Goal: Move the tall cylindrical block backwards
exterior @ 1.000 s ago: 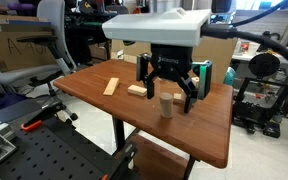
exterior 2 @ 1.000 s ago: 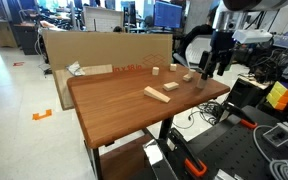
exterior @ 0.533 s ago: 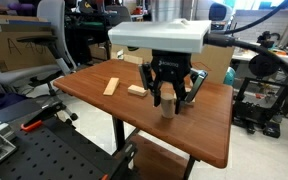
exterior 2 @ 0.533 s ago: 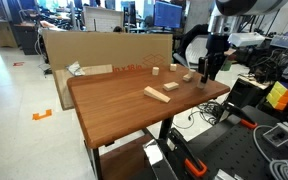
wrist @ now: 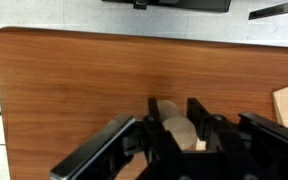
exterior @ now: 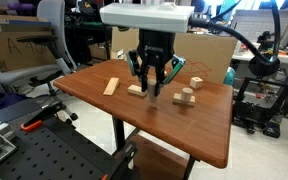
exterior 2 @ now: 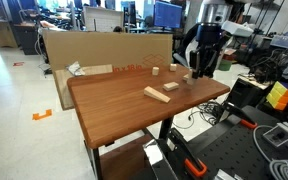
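Observation:
I will next take the tall cylindrical block (wrist: 180,138) in my gripper toward the cardboard box, onto the open back tabletop, and let it go beside the small block.
In the wrist view the tall cylindrical block (wrist: 180,138), plain light wood, sits squeezed between my two black fingers. My gripper (wrist: 179,116) is shut on it. In both exterior views the gripper (exterior: 152,84) (exterior 2: 197,68) hangs over the wooden table (exterior: 104,105), and its fingers hide most of the block. I cannot tell whether the block's base touches the tabletop.
A flat wooden block (exterior: 111,86) and a smaller one (exterior: 136,89) lie beside the gripper. Two small blocks (exterior: 186,97) (exterior: 195,83) sit on its other side. A cardboard box (exterior 2: 94,48) stands behind the table, with an office chair (exterior: 39,45) and lab equipment around it.
The open jaws shut on the tall cylinder. The gripper then carried it a short way across the table.

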`<state>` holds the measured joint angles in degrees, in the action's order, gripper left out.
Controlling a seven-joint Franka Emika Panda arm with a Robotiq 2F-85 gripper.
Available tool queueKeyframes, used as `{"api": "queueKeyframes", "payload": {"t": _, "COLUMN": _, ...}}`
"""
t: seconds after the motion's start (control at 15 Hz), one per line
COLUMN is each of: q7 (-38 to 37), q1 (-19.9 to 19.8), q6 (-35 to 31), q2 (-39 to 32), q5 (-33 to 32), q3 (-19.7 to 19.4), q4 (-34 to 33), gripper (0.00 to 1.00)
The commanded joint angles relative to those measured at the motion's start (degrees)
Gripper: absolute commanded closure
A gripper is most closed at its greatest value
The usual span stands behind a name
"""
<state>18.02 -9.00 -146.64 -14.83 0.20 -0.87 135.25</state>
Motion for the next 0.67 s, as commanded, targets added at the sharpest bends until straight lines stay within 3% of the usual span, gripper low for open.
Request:
{"api": "queueKeyframes", "payload": {"t": 0.0, "q7": 1.3, "q1": 1.1, "q6": 6.2, "q2": 0.5, "q5": 1.0, "q3": 1.1, "q4": -5.6, "gripper": 0.90}}
{"api": "queueKeyframes", "payload": {"t": 0.6, "q7": -4.2, "q1": 6.5, "q6": 9.3, "q2": -14.0, "q5": -4.7, "q3": 0.6, "q4": -22.8, "gripper": 0.90}}
